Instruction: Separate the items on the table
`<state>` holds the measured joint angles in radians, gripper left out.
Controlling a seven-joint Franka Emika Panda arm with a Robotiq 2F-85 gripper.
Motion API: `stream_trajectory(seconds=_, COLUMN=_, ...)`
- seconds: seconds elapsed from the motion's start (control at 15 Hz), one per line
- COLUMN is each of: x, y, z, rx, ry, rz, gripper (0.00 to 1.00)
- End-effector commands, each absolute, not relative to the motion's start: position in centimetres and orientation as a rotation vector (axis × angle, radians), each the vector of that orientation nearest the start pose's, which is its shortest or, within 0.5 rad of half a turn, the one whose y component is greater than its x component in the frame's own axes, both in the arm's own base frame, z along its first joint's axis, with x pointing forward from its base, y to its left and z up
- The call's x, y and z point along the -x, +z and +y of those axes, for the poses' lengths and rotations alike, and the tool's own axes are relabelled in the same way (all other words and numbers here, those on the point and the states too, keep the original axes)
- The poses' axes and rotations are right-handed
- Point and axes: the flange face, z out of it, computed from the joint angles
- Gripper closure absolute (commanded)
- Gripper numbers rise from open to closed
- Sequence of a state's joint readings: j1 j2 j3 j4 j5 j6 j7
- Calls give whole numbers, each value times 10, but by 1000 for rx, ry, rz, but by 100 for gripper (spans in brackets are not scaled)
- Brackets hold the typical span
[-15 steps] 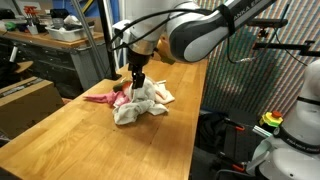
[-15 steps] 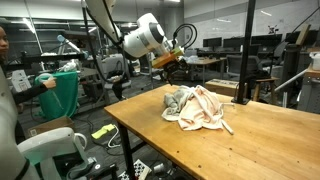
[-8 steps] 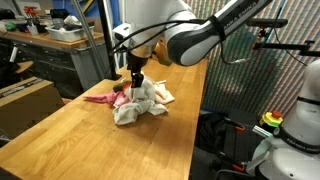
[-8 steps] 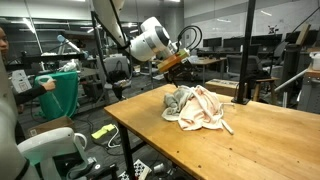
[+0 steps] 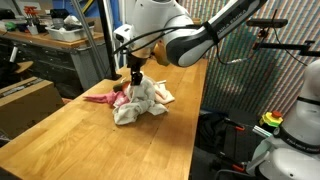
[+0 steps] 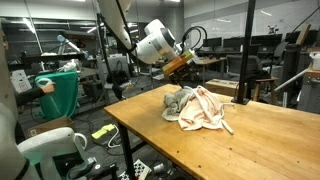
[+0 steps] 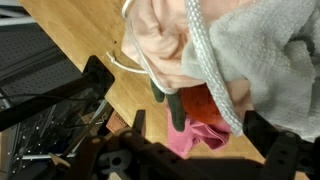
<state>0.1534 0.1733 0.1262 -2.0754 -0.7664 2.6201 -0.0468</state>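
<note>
I will keep my gripper where it is over the heap and close its fingers onto the rope next, because the thin white rope crossing the red ball toy (image 7: 205, 105) runs between them.
The items lie in one heap on the wooden table (image 5: 70, 140). A white towel (image 5: 133, 108) is on top, and a pink cloth (image 5: 100, 98) sticks out to one side. My gripper (image 5: 137, 78) hangs open just above the heap (image 6: 200, 108), touching nothing. In the wrist view the open gripper (image 7: 198, 125) stands over the red ball toy (image 7: 205, 105) with its green leaves (image 7: 172, 108). The pink cloth (image 7: 195, 138) lies below it, the towel (image 7: 260, 60) beside it. A thin white rope (image 7: 125, 62) loops onto the wood next to a pale pink fabric (image 7: 160, 45).
A brown cardboard box (image 5: 25, 100) stands beside the table. A cluttered workbench (image 5: 50, 40) is behind it. A green cloth (image 6: 62, 90) and a person are off the table's end. A black stand (image 6: 247, 60) rises near the far edge.
The arm has swung slightly toward the heap and a little lower. The jaws stay open. The items have not moved.
</note>
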Motion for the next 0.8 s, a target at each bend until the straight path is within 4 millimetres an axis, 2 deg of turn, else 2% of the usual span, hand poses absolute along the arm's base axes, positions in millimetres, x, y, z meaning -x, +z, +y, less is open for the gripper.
stream_trajectory(seconds=0.0, x=-588, y=383, z=175, rx=3143, ry=-796, rz=-1548, gripper=0)
stream_trajectory(seconds=0.33, x=-590, y=377, z=164, rx=3171, ry=-782, rz=-1543, gripper=0)
stream_trajectory(seconds=0.73, x=-590, y=375, z=165, rx=3172, ry=-773, rz=-1547, gripper=0)
